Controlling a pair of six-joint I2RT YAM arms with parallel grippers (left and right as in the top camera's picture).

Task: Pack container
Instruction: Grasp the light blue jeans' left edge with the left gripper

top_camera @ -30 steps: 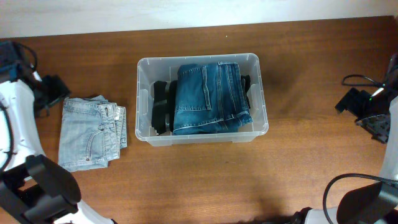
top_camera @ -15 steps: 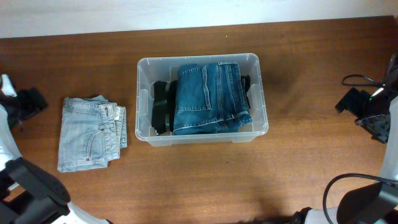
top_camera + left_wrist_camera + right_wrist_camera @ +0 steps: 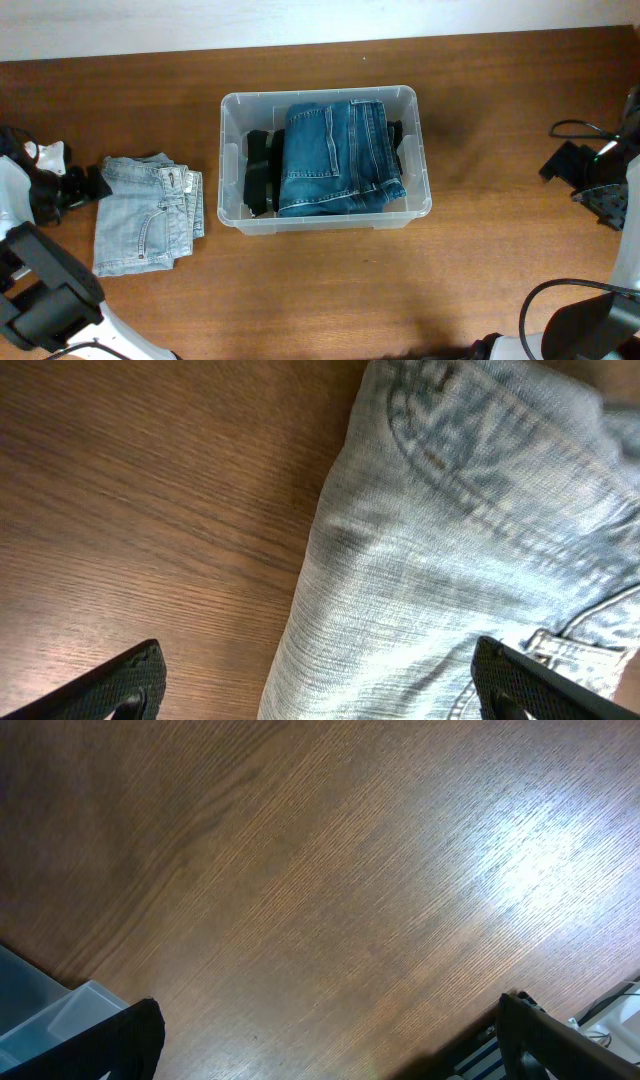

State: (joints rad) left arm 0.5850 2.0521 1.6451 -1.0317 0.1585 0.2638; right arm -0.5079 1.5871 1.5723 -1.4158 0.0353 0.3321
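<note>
The left gripper moves down over the light blue jeans' folded edge (image 3: 103,214) (image 3: 285,685) next. The light blue jeans' edge lies below it and to its right in the overhead view.
The clear plastic container (image 3: 229,108) stands at the table's middle and holds folded dark blue jeans (image 3: 335,155) on top of black clothing (image 3: 260,172). A corner of it shows in the right wrist view (image 3: 40,1010). Folded light blue jeans (image 3: 145,212) lie on the table left of it and fill the right part of the left wrist view (image 3: 470,530), with bare wood at left. My left gripper (image 3: 85,187) is open at the jeans' left edge, its fingers (image 3: 320,680) spread over the fold. My right gripper (image 3: 590,180) is open and empty over bare wood at the far right (image 3: 330,1040).
A black cable (image 3: 572,127) lies by the right arm. The wooden table (image 3: 320,290) ends at a pale wall along the back.
My left arm has come down to the left edge of the light jeans. The right arm and the container have not moved.
</note>
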